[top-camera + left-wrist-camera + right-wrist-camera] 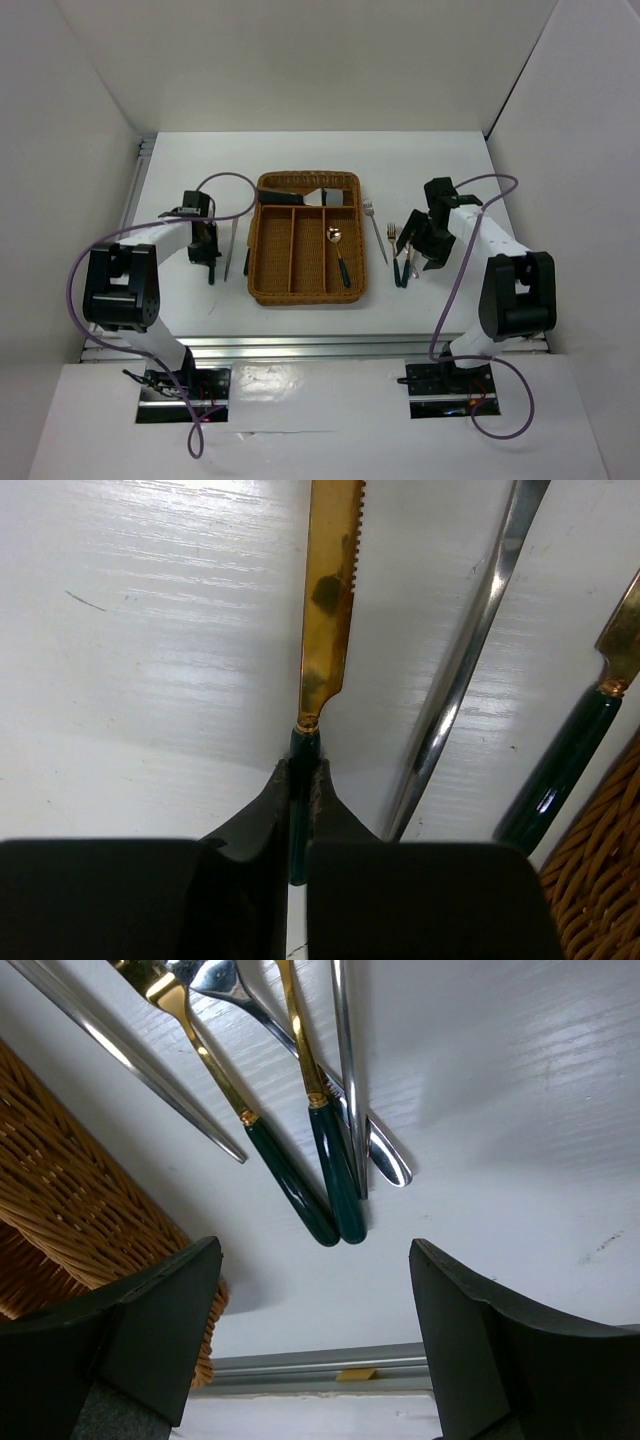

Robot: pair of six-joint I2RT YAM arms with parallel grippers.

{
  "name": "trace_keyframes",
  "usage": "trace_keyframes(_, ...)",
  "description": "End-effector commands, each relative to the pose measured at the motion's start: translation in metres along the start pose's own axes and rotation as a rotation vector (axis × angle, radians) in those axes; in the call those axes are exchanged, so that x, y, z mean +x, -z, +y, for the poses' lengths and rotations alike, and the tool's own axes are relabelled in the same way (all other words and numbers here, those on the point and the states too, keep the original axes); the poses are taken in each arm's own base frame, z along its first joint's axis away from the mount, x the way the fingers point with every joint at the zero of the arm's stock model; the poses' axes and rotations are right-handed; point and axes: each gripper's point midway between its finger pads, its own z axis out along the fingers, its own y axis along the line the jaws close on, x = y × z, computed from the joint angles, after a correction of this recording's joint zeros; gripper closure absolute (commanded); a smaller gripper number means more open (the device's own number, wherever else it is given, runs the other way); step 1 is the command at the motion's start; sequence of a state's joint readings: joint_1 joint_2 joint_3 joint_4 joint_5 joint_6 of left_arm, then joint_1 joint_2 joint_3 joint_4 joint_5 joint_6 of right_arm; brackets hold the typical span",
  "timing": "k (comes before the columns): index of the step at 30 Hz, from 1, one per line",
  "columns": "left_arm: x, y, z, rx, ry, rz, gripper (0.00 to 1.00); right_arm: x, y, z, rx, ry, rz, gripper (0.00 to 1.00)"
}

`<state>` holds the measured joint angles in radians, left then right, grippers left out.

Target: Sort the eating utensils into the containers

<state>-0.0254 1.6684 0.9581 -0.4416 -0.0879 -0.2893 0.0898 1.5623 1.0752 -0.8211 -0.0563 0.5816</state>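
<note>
My left gripper will next lift the knife, move right in the top view, lower the knife into the tray's nearest long slot (271, 252) and then release it, since that slot is empty.
My left gripper (303, 775) is shut on the dark green handle of a gold knife (328, 600) that lies on the white table, left of the wicker tray (256, 240). Beside it lie a silver utensil (470, 650) and another gold, green-handled one (570, 760). In the top view the left gripper (209, 262) is low over the table. The tray holds a gold spoon (338, 255) in its right long slot and a wide silver server (325, 197) in the crosswise slot. My right gripper (315, 1260) stands open, empty, just short of two green handles (335, 1180).
Right of the tray lie a silver fork (376, 228) and more silver utensils (345, 1070) crossing the gold ones. The tray's wicker corner (60, 1210) sits close to the right gripper's left finger. A metal rail (300, 1365) marks the table's near edge.
</note>
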Motion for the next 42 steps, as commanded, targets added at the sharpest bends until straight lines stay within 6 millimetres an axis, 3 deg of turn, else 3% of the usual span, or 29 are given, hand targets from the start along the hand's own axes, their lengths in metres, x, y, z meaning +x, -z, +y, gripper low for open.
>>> trace_keyframes(1, 0.024, -0.011, 0.003, -0.01, -0.014, 0.094, 1.0, -0.019, 0.007, 0.006, -0.019, 0.009, -0.061, 0.17)
trace_keyframes(4, 0.015, -0.005, 0.001, -0.003, -0.012, 0.061, 1.0, -0.021, 0.01, 0.006, -0.03, 0.001, -0.066, 0.17)
trace_keyframes(7, -0.014, 0.026, -0.008, 0.038, -0.009, -0.006, 1.0, -0.023, 0.012, 0.008, -0.035, 0.001, -0.073, 0.17)
trace_keyframes(8, -0.034, 0.042, -0.011, 0.049, -0.007, -0.059, 1.0, -0.026, 0.014, 0.01, -0.041, 0.002, -0.081, 0.17)
trace_keyframes(11, -0.067, 0.086, -0.022, 0.11, -0.016, -0.171, 1.0, -0.025, 0.011, 0.009, -0.035, 0.011, -0.073, 0.17)
trace_keyframes(15, -0.082, 0.122, -0.038, 0.168, -0.048, -0.202, 1.0, -0.032, 0.011, 0.008, -0.038, -0.001, -0.084, 0.17)
trace_keyframes(17, -0.078, 0.139, -0.049, 0.21, -0.07, -0.198, 1.0, -0.035, 0.011, 0.004, -0.042, -0.021, -0.082, 0.17)
trace_keyframes(22, -0.062, 0.167, -0.103, 0.352, -0.117, -0.213, 1.0, -0.053, 0.016, -0.01, -0.073, -0.063, -0.11, 0.17)
trace_keyframes(23, -0.063, 0.166, -0.112, 0.376, -0.112, -0.223, 1.0, -0.054, 0.016, -0.008, -0.086, -0.051, -0.113, 0.17)
trace_keyframes(28, -0.028, 0.152, -0.156, 0.494, -0.081, -0.152, 1.0, -0.054, 0.016, -0.008, -0.085, -0.03, -0.114, 0.17)
trace_keyframes(34, -0.007, 0.118, -0.162, 0.443, -0.061, -0.115, 1.0, -0.048, 0.016, -0.01, -0.093, -0.029, -0.111, 0.17)
trace_keyframes(42, 0.002, 0.073, -0.174, 0.381, -0.054, -0.037, 1.0, -0.046, 0.019, -0.009, -0.105, -0.018, -0.115, 0.18)
